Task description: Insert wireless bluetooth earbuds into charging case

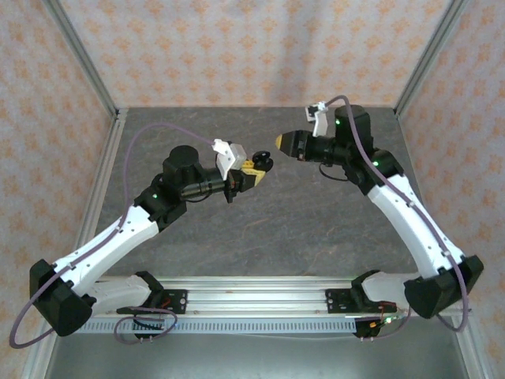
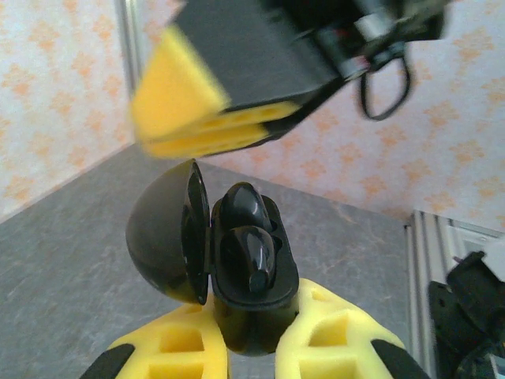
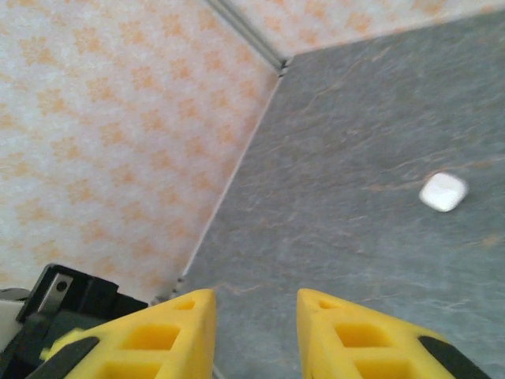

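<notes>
Both earbuds are seated, so the left gripper pushes the lid shut against my right gripper next. Then it lowers the case [image 1: 264,162] and releases it.
My left gripper [image 2: 252,306] is shut on a black charging case [image 2: 254,312], held in the air above the table. The case's lid [image 2: 158,237] stands open to the left. Two black earbuds sit in its wells, one nearer [image 2: 251,254] and one behind it [image 2: 241,204]. In the top view the left gripper [image 1: 254,172] holds the case [image 1: 264,162] at mid-table. My right gripper [image 1: 278,143] hovers just right of the case and points at it. Its yellow fingers [image 2: 185,103] loom blurred above the case. The right gripper [image 3: 256,298] stands open with nothing between its fingers.
A small white rounded object [image 3: 443,191] lies alone on the grey table [image 1: 300,221]. Patterned walls with metal posts [image 1: 83,59] close in the back and sides. The rail with the arm bases [image 1: 252,298] runs along the near edge.
</notes>
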You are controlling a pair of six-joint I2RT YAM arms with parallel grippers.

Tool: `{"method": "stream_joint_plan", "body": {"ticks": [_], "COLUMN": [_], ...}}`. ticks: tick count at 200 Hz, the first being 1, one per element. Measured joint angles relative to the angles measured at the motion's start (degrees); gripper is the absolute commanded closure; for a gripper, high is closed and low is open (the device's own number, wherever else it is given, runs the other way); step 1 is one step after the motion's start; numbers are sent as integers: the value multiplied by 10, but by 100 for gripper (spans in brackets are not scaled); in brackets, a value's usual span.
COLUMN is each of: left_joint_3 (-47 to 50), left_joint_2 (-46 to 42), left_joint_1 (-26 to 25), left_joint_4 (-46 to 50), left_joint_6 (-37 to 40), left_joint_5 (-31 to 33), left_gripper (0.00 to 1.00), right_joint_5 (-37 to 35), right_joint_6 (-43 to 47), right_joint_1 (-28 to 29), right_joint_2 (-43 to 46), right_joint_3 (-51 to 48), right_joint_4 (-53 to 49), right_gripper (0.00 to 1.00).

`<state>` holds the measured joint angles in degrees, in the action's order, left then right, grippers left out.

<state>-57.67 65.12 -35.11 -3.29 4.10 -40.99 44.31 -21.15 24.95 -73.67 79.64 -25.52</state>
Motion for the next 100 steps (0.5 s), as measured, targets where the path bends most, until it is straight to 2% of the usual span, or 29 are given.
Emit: {"method": "stream_joint_plan", "body": {"ticks": [40,67,100], "left_joint_3": [-37,-48,-54], "left_joint_2": [27,42,61], "left_joint_1": [0,0,0], "left_joint_4": [22,38,44], "left_joint_6": [12,18,13], "left_joint_5": [-50,-63,-66], "left_gripper": [100,100,100], "right_joint_5": [97,144,169], "right_joint_6": [-66,-94,-99], "right_joint_1": [0,0,-4], "right_joint_2": [-52,-50,-24], "right_joint_3": [-10,-21,-49], "right_joint_4": [51,91,112], "right_gripper": [74,74,74]}}
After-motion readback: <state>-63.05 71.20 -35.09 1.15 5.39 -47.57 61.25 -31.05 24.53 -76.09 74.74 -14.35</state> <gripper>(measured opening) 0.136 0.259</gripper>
